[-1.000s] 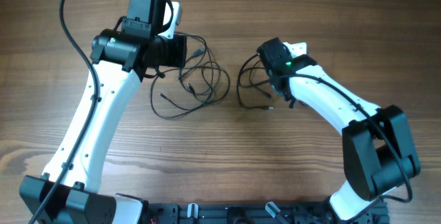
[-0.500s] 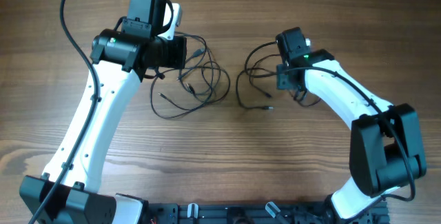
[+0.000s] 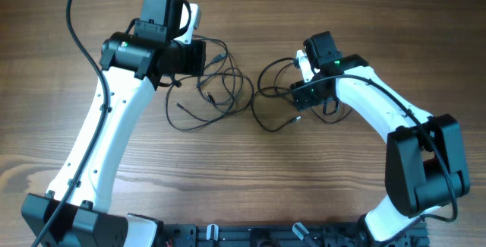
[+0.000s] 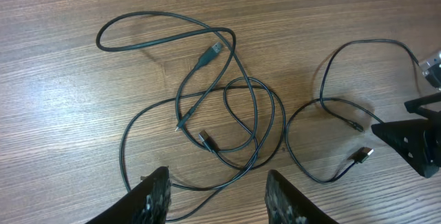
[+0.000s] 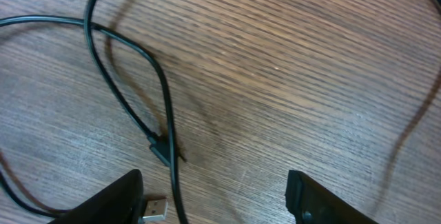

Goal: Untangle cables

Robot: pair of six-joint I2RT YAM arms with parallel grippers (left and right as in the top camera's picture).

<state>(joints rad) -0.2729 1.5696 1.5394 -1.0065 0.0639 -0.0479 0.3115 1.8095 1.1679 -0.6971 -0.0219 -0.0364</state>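
My right gripper lowers toward the table onto the part of the cable beside the USB plug (image 5: 155, 209) next, since that part already runs between its open fingers.
Thin black cables lie on the wooden table. A tangled bundle of loops (image 3: 220, 95) lies just right of my left gripper (image 3: 203, 58). In the left wrist view the bundle (image 4: 238, 83) lies ahead of my open, empty left gripper (image 4: 219, 200). A separate cable (image 3: 258, 110) curls left of my right gripper (image 3: 298, 96); it also shows in the left wrist view (image 4: 324, 100). In the right wrist view my right gripper (image 5: 220, 203) is open. A cable (image 5: 162, 86) runs between its fingers, with a silvery USB plug (image 5: 155, 209) beside the left finger and a small plug (image 5: 160, 149) ahead.
Both white arms reach in from the table's front edge. A thick black arm cable (image 3: 76, 4) arcs over the far left. The right gripper's dark tip (image 4: 413, 141) shows at the right edge of the left wrist view.
My right gripper has turned and come down to the left at the right cable's ends. That cable's loop has shifted left, toward the bundle. The left arm has not moved.
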